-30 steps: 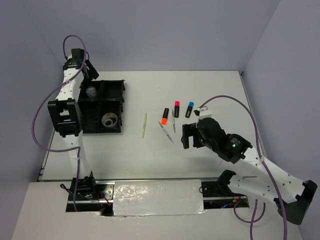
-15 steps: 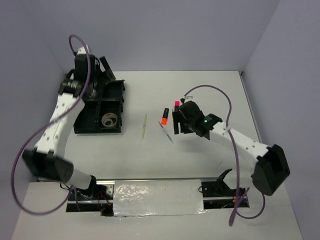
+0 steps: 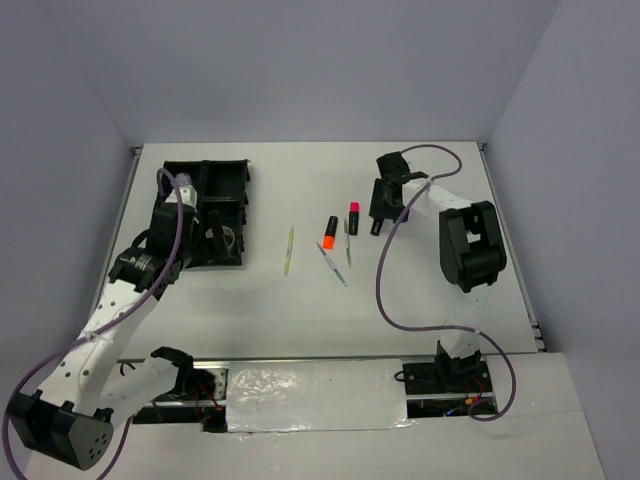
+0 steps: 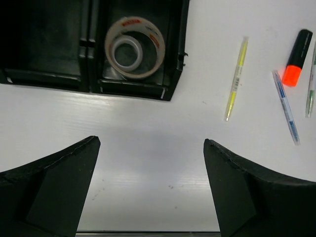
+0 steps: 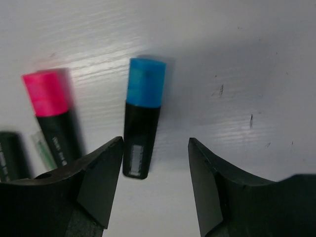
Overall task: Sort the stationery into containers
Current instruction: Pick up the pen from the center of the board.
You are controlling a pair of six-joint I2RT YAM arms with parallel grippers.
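Observation:
I will next move my left gripper to the right in the top view toward the yellow pen (image 3: pixel 289 250), to reach the blue-capped highlighter, which lies far from the tray.
The black four-compartment tray (image 3: pixel 222 174) stands at the left; two clear tape rolls (image 4: pixel 136 47) lie in its near right compartment. My left gripper (image 3: pixel 197 232) hangs open and empty above the tray's near edge (image 4: pixel 133 90). On the table lie a yellow pen (image 3: pixel 289 250), a blue pen (image 3: pixel 333 264), a thin greenish pen (image 3: pixel 347 240), an orange-capped highlighter (image 3: pixel 330 232) and a pink-capped one (image 3: pixel 353 217). My right gripper (image 3: pixel 385 203) is open, low over the blue-capped highlighter (image 5: pixel 142 123), whose butt end lies between the fingers, close to the left one. The second, smaller tape roll lies inside the first.
The pink-capped highlighter (image 5: pixel 52 113) lies just left of my right gripper's left finger (image 5: pixel 98 173). The right arm's purple cable (image 3: pixel 385 270) loops over the table right of the pens. Walls close the table at the back and sides.
My right gripper has moved from the near right up the table to the blue-capped highlighter. My left arm has swung from behind the tray to over its near side.

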